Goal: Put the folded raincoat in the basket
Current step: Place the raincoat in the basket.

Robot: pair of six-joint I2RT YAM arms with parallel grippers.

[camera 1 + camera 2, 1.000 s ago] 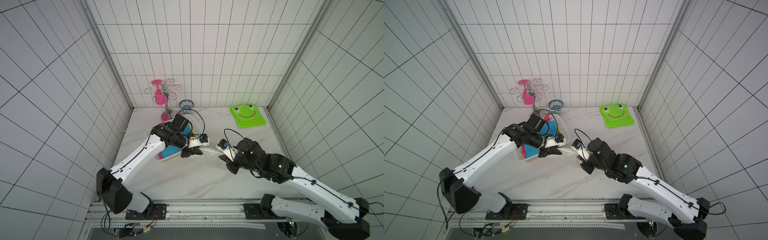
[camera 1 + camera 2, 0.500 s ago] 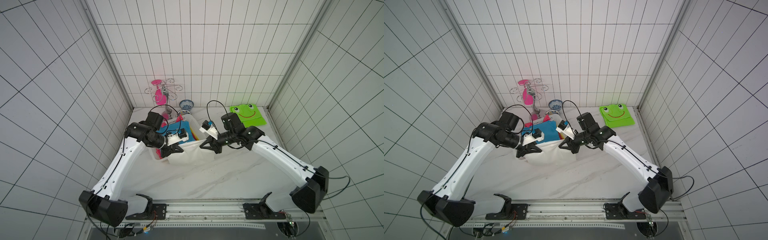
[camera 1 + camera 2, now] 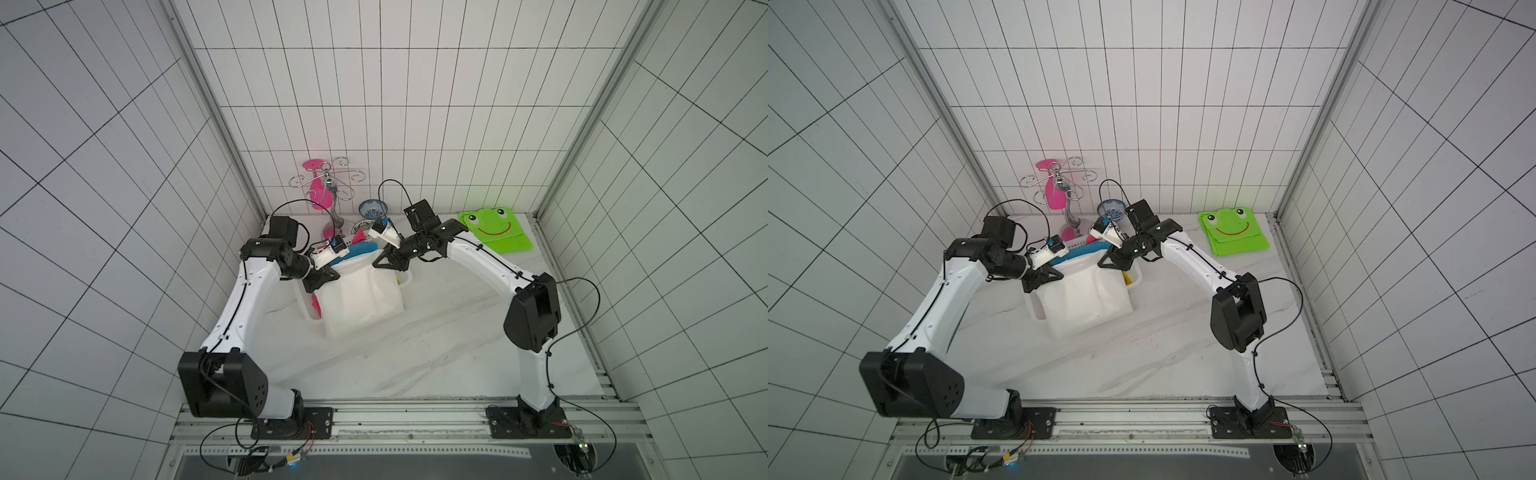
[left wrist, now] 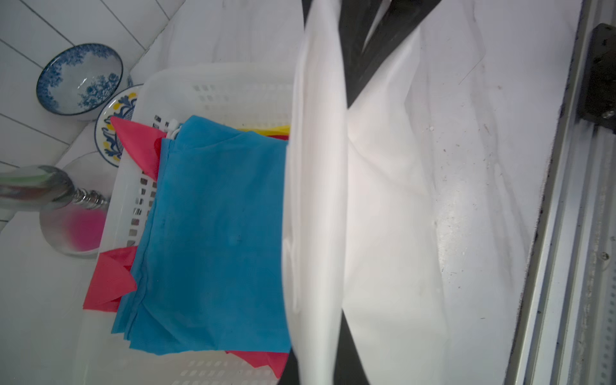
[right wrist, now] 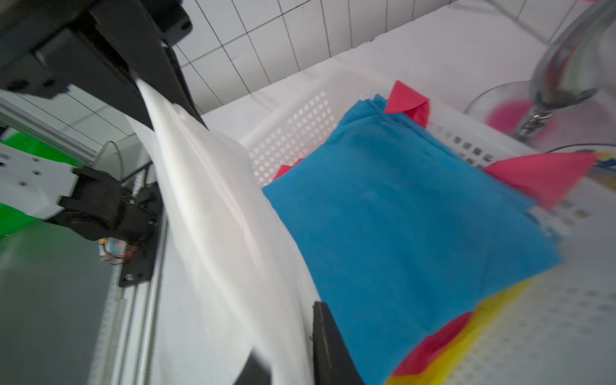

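Note:
The raincoat hangs over the basket's near rim, so I'll move my left gripper outward to the far edge of the blue cloth [image 3: 356, 245] [image 4: 151, 237] and release the raincoat's corner.
The white folded raincoat [image 3: 361, 299] hangs between my two grippers and drapes over the near rim of the white perforated basket [image 3: 406, 279], its lower end on the table in both top views [image 3: 1088, 303]. My left gripper [image 3: 327, 277] is shut on one upper corner [image 4: 316, 360]. At the other corner, my right gripper [image 3: 384, 264] has its jaws parted, with the fabric lying loose between them [image 5: 290, 350]. The basket [image 4: 216, 83] holds folded blue [image 4: 213, 233], red and yellow cloths.
Behind the basket stand a blue patterned bowl [image 3: 372, 208], a patterned plate [image 4: 110, 133] and a chrome stand with a pink glass [image 3: 328, 195]. At the back right lies a green frog cloth [image 3: 496, 230]. The tiled back wall is close.
Both arms have carried the raincoat from the table's middle back to the basket, pulling it wide between them. The right gripper's jaws have just parted.

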